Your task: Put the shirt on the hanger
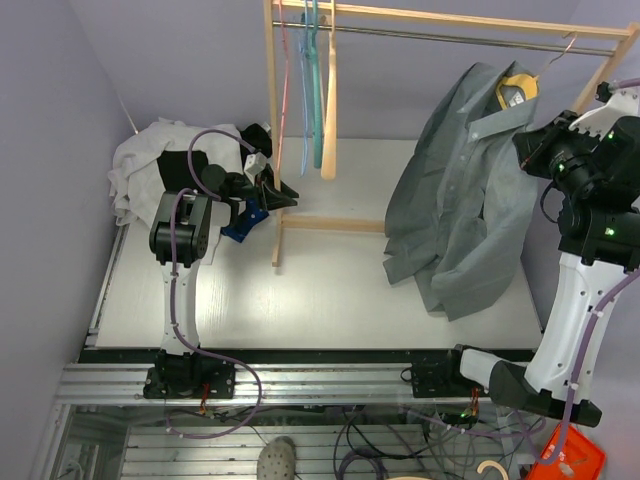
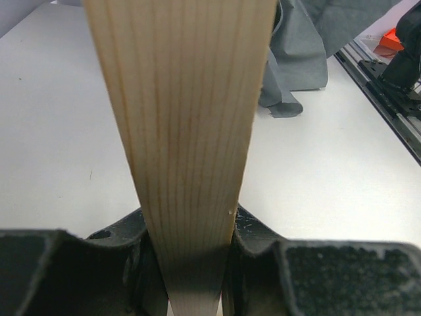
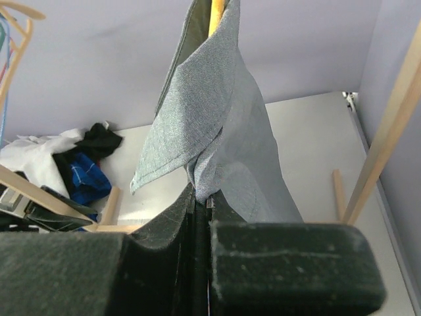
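Note:
Next, my right gripper will move the shirt's shoulder outward toward the rack's rod (image 1: 571, 49) above it and release the fold of the shirt, because the hanger's metal hook is up at that rod.
The grey shirt (image 1: 460, 200) hangs over the yellow hanger (image 1: 515, 90), whose metal hook (image 1: 566, 48) is up at the rack's rod. Its lower part rests crumpled on the white table. My right gripper (image 1: 527, 138) is at the shirt's right shoulder. In the right wrist view the right gripper (image 3: 204, 201) is shut on a fold of the shirt (image 3: 217, 118), with the hanger (image 3: 216, 14) showing above the collar. My left gripper (image 2: 191, 257) is shut on the rack's upright wooden post (image 2: 184, 112). From above, the left gripper (image 1: 270, 192) sits at that post.
The wooden rack (image 1: 330, 225) spans the back of the table, with pink (image 1: 285, 90), teal (image 1: 314, 90) and cream (image 1: 329, 110) hangers on its rod. A white garment (image 1: 150, 160) and a dark blue one (image 1: 243, 222) lie piled at the left.

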